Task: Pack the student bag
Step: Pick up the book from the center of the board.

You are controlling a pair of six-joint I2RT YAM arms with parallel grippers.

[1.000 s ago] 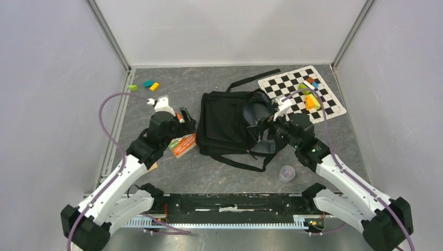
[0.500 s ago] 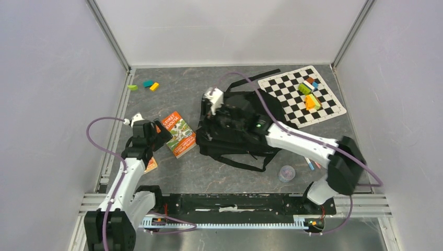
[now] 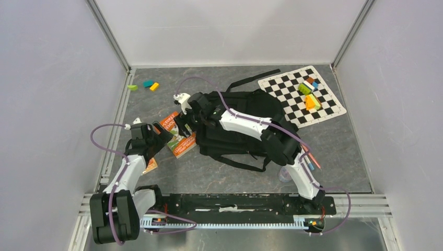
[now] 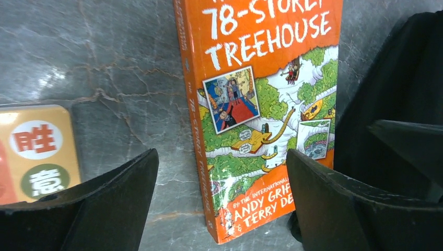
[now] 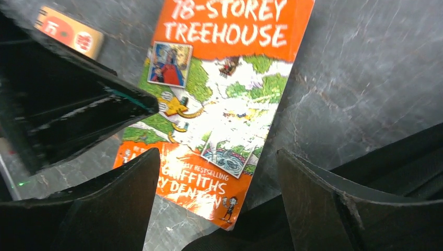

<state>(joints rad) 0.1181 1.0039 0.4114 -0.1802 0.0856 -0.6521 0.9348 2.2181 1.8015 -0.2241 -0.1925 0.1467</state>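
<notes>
The book's long edge by the bag lies below my right gripper, between its spread fingers, so next I need to lower my right gripper onto that edge and close.
The student bag point(image 3: 232, 142) is a large black backpack lying flat mid-table. An orange book, "78-Storey Treehouse" point(image 3: 176, 138), lies flat against its left side. My left gripper point(image 3: 163, 133) is open and low at the book's left edge; the wrist view shows the book point(image 4: 261, 104) between the spread fingers of this gripper point(image 4: 222, 178), and the bag point(image 4: 402, 78) at the right. My right gripper point(image 3: 184, 123) reaches across the bag and hovers open over the book point(image 5: 219, 99). Its wrist view shows this gripper point(image 5: 218, 178) empty, with the bag's edge point(image 5: 271, 230) below.
A checkered mat point(image 3: 284, 86) with coloured blocks point(image 3: 309, 97) lies at the back right. Small blocks point(image 3: 146, 84) sit at the back left. A yellow card point(image 4: 36, 151) lies left of the book. Pens point(image 3: 312, 161) and a round purple thing point(image 3: 286, 173) lie right of the bag.
My right arm has swung from the bag's right side across the bag to the book at its left. My left gripper pulled back from the book, then edged towards it again.
</notes>
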